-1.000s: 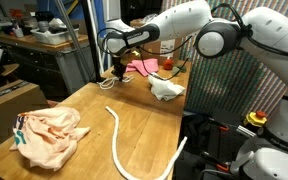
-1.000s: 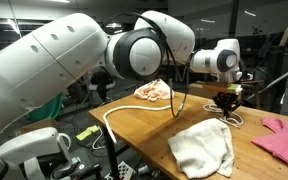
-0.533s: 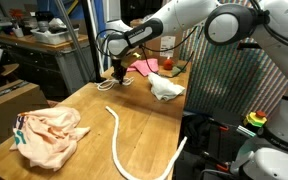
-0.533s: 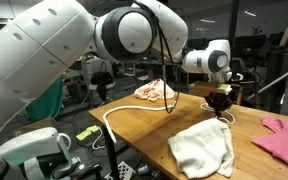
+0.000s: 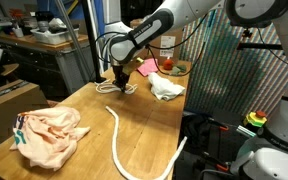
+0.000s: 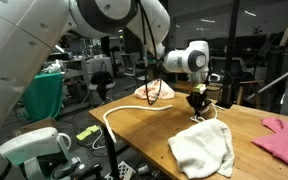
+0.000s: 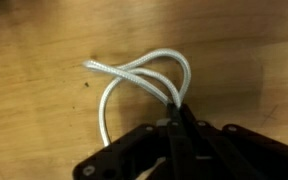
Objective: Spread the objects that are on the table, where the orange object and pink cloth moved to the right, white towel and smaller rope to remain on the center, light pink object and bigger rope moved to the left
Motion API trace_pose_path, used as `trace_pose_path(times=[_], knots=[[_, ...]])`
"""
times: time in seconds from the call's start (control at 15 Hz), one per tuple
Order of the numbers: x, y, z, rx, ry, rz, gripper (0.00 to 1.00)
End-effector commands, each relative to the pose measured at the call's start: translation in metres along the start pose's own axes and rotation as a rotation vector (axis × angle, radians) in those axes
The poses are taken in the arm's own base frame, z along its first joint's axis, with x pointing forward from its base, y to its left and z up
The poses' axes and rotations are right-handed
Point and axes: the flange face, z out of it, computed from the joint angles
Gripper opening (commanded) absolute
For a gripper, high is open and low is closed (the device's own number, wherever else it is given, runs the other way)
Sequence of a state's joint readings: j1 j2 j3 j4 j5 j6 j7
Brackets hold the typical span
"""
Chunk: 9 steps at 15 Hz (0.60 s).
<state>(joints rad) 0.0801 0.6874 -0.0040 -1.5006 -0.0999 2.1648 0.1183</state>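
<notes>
I should next pull the smaller rope back and release it beside the white towel [image 6: 202,150], on bare table.
My gripper [image 5: 121,80] is shut on the smaller rope [image 7: 144,75], a thin cream cord whose loops fan out from the fingertips [image 7: 174,118] onto the table [image 7: 34,40] in the wrist view. In an exterior view the gripper [image 6: 197,107] hangs just past the white towel [image 6: 202,150]. The bigger rope [image 5: 119,145] curves across the table's near part. The light pink object [image 5: 46,135] lies crumpled at the near-left corner. To the right of the gripper is the white towel [image 5: 166,88], and farther back are the pink cloth [image 5: 144,67] and the small orange object [image 5: 167,64].
The table [image 5: 94,115] ends close to the bigger rope's tip at the right edge. A metal post [image 5: 82,45] stands behind the left edge. The pink cloth [image 6: 286,140] lies at the far right and the light pink object [image 6: 154,91] at the back.
The gripper has moved along the table with the smaller rope in it, away from the pink cloth and toward the middle. The other objects lie where they were.
</notes>
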Motion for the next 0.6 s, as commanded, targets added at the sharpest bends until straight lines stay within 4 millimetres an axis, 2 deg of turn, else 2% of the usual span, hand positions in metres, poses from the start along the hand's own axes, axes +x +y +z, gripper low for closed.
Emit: trace_pose_path(times=[0.0, 0.33, 0.4, 0.47, 0.53], knots=[[-0.042, -0.018, -0.010, 0.010, 0.001, 0.030, 0.04], [-0.068, -0.028, -0.016, 0.001, -0.012, 0.055, 0.05], [-0.070, -0.030, -0.019, 0.000, -0.008, 0.063, 0.12], [-0.072, -0.032, -0.023, 0.000, -0.002, 0.067, 0.32], [-0.073, -0.034, -0.028, -0.003, 0.000, 0.065, 0.39]])
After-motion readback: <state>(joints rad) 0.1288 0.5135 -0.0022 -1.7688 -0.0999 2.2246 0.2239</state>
